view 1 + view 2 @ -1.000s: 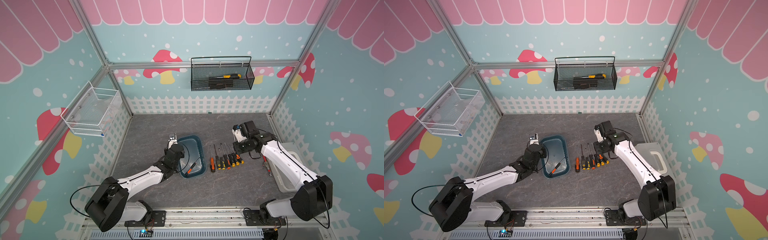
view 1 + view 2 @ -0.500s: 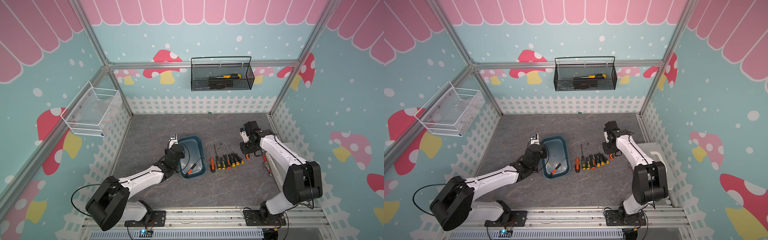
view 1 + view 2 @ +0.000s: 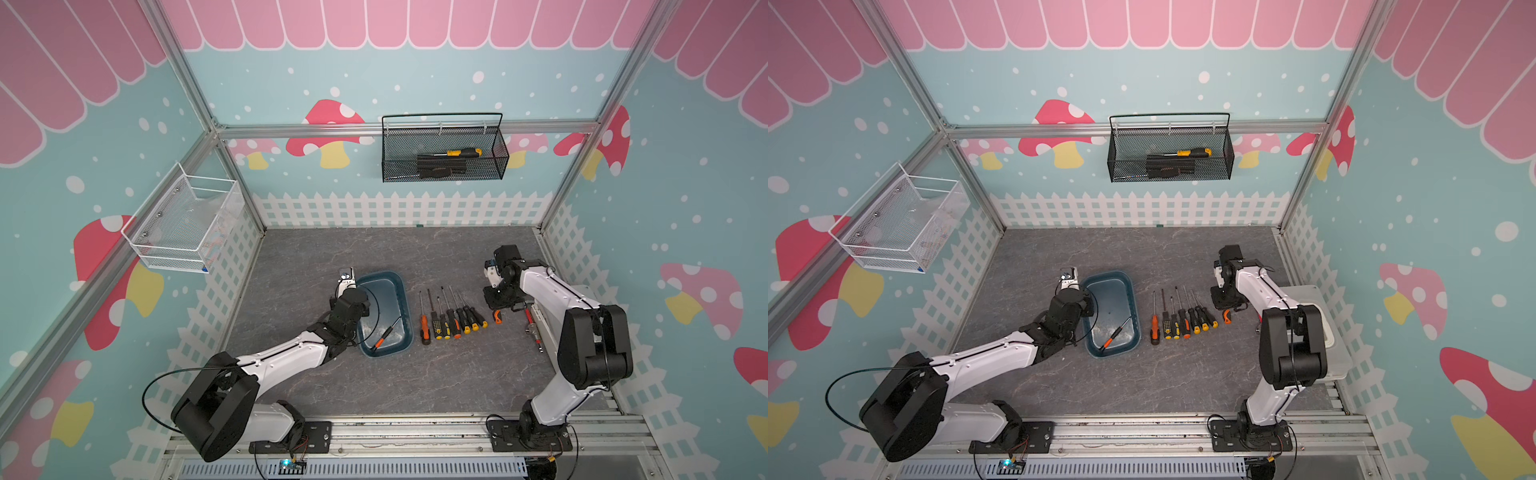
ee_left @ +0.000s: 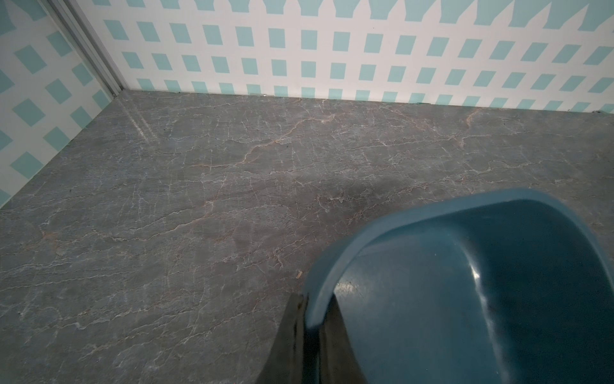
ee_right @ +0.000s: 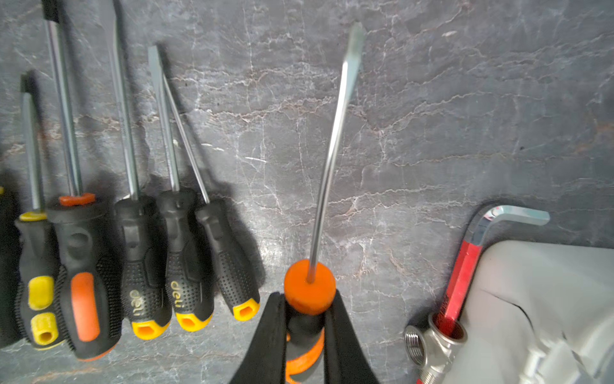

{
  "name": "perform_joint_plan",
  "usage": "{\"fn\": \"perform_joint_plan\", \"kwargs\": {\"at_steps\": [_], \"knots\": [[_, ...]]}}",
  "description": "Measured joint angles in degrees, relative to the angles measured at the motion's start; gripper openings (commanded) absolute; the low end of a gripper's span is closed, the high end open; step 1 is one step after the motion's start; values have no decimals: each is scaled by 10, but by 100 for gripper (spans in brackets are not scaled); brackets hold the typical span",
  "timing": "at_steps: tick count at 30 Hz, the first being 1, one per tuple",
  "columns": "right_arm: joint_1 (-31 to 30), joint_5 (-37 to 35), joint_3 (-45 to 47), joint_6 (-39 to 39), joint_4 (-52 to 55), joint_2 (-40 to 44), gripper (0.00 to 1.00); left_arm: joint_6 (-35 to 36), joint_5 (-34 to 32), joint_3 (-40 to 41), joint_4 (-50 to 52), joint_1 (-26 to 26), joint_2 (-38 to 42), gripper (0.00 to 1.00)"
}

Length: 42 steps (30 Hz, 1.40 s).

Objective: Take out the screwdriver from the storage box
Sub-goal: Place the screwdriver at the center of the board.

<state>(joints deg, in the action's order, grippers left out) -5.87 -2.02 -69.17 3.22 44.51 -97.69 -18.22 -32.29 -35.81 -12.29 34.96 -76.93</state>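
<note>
Bare tabletop [image 3: 488,316] [image 5: 275,259] lies beside the row's last yellow-tipped handle. My right gripper should next lower the screwdriver toward the row and let it go there, below.
The storage box [image 3: 394,286] [image 3: 1125,286], a shallow dark teal tub, sits left of centre on the table. One screwdriver [image 3: 384,336] [image 3: 1113,333] with a black and orange handle lies slantwise inside it. My left gripper [image 4: 312,316] is shut on the box's left rim [image 4: 335,266], one finger on each side of the wall. My right gripper [image 5: 309,301] [image 3: 498,306] is shut on the orange and black handle of another screwdriver [image 5: 329,159], held just right of the row on the table, shaft pointing to the back wall.
Several screwdrivers [image 3: 451,320] [image 5: 133,232] lie in a row between box and right gripper. A red-handled wrench [image 5: 455,292] and a translucent white case [image 3: 1325,332] [image 5: 538,299] lie at the right. A black wire basket [image 3: 442,153] and a white mesh basket [image 3: 183,224] hang on the walls.
My right gripper has moved right and slightly toward the front, away from the row's far end, and the arm has folded in. The left arm and the box have not moved.
</note>
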Motion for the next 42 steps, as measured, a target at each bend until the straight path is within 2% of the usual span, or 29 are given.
{"fn": "perform_joint_plan", "kwargs": {"at_steps": [17, 38, 42], "knots": [[4, 35, 0, -11, -24, -64, 0, 0, 0, 0, 0, 0, 0, 0], [6, 72, -2, -10, -37, -70, 0, 0, 0, 0, 0, 0, -1, 0], [6, 73, -2, -10, -37, -70, 8, 0, 0, 0, 0, 0, -1, 0]]}}
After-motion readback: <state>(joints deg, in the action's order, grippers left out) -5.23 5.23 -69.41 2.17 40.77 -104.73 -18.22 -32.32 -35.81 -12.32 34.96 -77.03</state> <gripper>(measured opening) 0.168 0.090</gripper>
